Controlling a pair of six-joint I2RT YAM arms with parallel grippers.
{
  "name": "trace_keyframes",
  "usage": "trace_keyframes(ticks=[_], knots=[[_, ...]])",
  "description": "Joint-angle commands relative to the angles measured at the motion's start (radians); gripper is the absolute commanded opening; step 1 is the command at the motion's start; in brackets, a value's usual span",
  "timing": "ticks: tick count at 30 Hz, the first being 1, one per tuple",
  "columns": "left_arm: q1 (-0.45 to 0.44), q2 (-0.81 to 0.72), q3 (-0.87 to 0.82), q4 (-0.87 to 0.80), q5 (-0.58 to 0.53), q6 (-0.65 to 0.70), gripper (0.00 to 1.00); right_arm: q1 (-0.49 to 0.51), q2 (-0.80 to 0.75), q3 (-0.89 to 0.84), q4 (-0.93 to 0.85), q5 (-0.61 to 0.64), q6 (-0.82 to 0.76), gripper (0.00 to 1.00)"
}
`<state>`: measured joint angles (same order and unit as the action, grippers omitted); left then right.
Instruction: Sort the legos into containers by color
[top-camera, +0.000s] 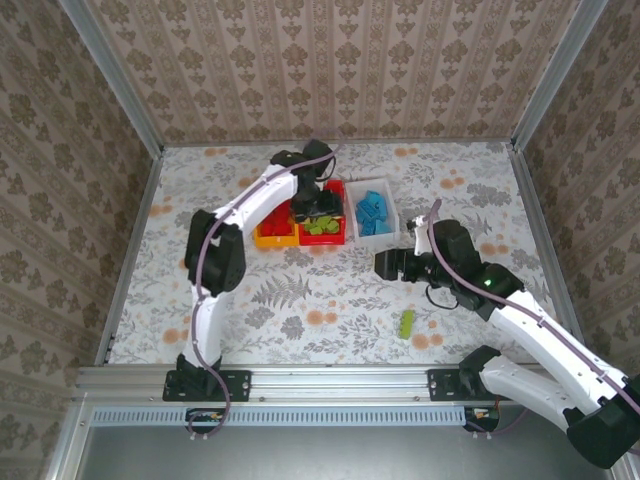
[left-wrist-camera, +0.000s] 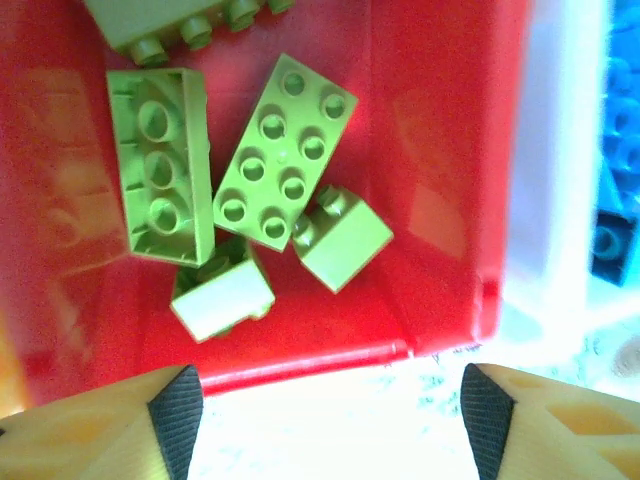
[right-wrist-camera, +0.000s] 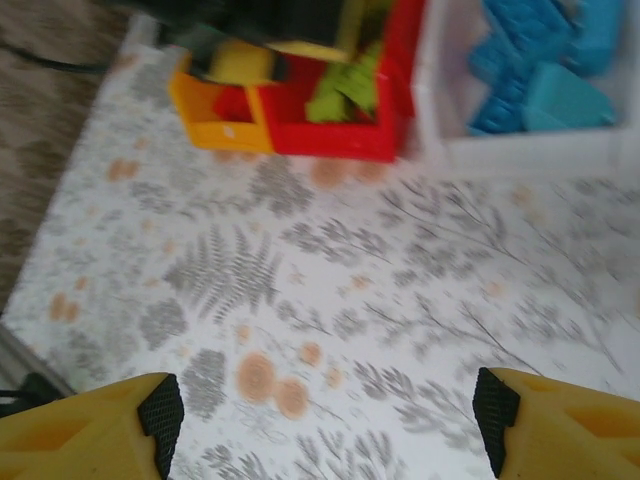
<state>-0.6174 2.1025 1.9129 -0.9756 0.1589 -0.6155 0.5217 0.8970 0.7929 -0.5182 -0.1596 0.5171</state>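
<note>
The green lego is still outside the bins, so my right gripper will move back and down until its open fingers are on both sides of it.
Three containers stand in a row at mid-table: a yellow-orange bin (top-camera: 274, 240) with red legos (top-camera: 278, 219), a red bin (top-camera: 323, 240) with lime green legos (top-camera: 322, 227), and a white bin (top-camera: 374, 238) with blue legos (top-camera: 372, 212). My left gripper (top-camera: 318, 205) hangs open over the red bin's near rim (left-wrist-camera: 300, 366); nothing is between its fingers (left-wrist-camera: 330, 425), and several green bricks (left-wrist-camera: 285, 150) lie below. My right gripper (top-camera: 386, 265) hovers open and empty (right-wrist-camera: 325, 425) above the cloth in front of the bins. One green lego (top-camera: 407, 322) lies on the table by the right arm.
A flowered cloth (top-camera: 300, 300) covers the table, with metal rails and papered walls around it. The left arm arches from its base up to the bins. In the right wrist view the red bin (right-wrist-camera: 330, 137) and the white bin (right-wrist-camera: 520, 152) stand ahead.
</note>
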Motion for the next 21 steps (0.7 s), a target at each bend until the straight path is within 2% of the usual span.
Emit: trace_keyframes(ticks=[1,6,10,15,21], knots=[[-0.020,-0.195,-0.122,0.098,0.016,0.087,0.74,-0.003,0.022,0.031,-0.307,0.081,0.099,0.79],[-0.087,-0.476,-0.451,0.307,0.096,0.194,0.78,-0.001,0.082,-0.048,-0.392,0.050,0.223,0.77],[-0.151,-0.642,-0.634,0.354,0.152,0.242,0.78,-0.002,0.175,-0.100,-0.352,0.028,0.282,0.73],[-0.203,-0.783,-0.773,0.362,0.180,0.258,0.78,-0.001,0.277,-0.147,-0.260,0.005,0.334,0.69],[-0.209,-0.888,-0.850,0.361,0.188,0.257,0.78,0.000,0.367,-0.175,-0.178,-0.009,0.374,0.60]])
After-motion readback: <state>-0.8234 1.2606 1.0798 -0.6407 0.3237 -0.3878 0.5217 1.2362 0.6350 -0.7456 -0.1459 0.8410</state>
